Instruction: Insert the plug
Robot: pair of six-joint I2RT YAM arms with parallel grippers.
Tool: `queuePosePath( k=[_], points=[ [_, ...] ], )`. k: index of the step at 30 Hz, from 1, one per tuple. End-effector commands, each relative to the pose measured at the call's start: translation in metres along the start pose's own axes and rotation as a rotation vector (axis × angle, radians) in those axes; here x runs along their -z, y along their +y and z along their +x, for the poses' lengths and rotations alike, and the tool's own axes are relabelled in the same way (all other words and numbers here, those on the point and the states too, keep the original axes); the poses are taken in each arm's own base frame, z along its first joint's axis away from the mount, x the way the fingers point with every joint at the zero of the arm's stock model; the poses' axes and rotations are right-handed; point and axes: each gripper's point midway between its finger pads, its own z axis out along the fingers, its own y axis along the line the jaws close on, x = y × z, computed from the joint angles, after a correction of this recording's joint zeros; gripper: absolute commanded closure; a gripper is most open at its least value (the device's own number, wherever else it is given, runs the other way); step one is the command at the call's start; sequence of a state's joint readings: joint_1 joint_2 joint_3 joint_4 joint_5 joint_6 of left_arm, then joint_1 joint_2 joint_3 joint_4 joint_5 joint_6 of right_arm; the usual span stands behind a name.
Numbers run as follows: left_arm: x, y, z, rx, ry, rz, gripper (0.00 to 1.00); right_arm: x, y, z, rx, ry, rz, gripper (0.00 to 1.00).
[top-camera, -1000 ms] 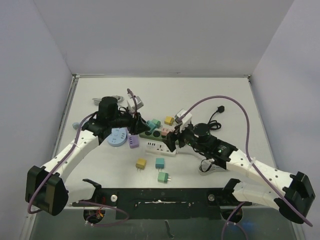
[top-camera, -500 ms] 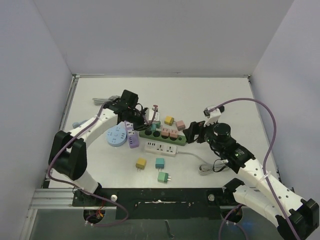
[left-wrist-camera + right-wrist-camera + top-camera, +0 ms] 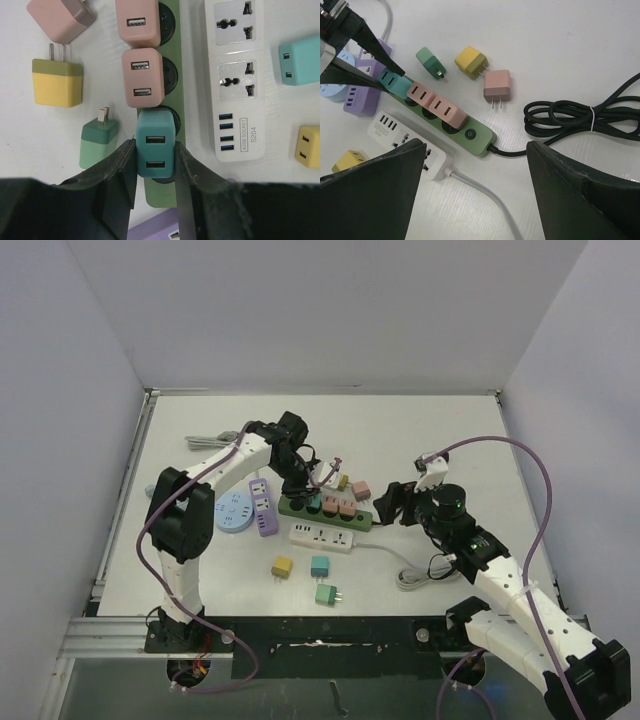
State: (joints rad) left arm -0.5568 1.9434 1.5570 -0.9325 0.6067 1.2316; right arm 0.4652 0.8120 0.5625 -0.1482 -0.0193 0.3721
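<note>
My left gripper presses down next, tilting toward the pink plugs, and releases the teal plug (image 3: pixel 156 150). The socket (image 3: pixel 175 120) beside those plugs lies directly below my left gripper.
The green power strip (image 3: pixel 325 510) lies mid-table with two pink plugs (image 3: pixel 142 77) seated in it. My left gripper (image 3: pixel 156 160) is shut on a teal plug (image 3: pixel 156 150), one finger on each side of it. The plug stands on the strip's socket beside the pink ones, near the strip's left end (image 3: pixel 159 195). How deep its pins sit is hidden. The right wrist view shows the teal plug (image 3: pixel 390 80) in line with the pink plugs (image 3: pixel 432 100) on the strip (image 3: pixel 475 135). My right gripper (image 3: pixel 475 165) is open and empty, above the table just right of the strip's switch end (image 3: pixel 385 502).
A white power strip (image 3: pixel 322 537) lies just in front of the green one. A purple strip (image 3: pixel 263 508) and a round blue socket (image 3: pixel 233 512) are at the left. Loose plugs lie behind the strip (image 3: pixel 361 489) and in front (image 3: pixel 319 565). A coiled black cable (image 3: pixel 580 117) lies right.
My left gripper has moved down to the green strip with the teal plug. My right gripper has drawn back to the right, off the strip.
</note>
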Motion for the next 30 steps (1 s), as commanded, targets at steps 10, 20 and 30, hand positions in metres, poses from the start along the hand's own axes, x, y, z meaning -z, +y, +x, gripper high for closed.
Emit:
queuePosePath(
  k=[10,20,30],
  points=[
    [-0.006,-0.010,0.003,-0.057,-0.004,0.130,0.83,-0.003,0.002,-0.002,-0.005,-0.033,-0.026,0.17],
    [-0.017,-0.007,0.032,0.049,0.144,0.199,0.85,-0.002,0.000,0.001,0.005,-0.028,-0.024,0.17],
    [-0.037,-0.004,0.057,0.054,0.340,0.134,0.90,-0.003,-0.003,0.006,0.014,-0.018,-0.011,0.17]
  ],
)
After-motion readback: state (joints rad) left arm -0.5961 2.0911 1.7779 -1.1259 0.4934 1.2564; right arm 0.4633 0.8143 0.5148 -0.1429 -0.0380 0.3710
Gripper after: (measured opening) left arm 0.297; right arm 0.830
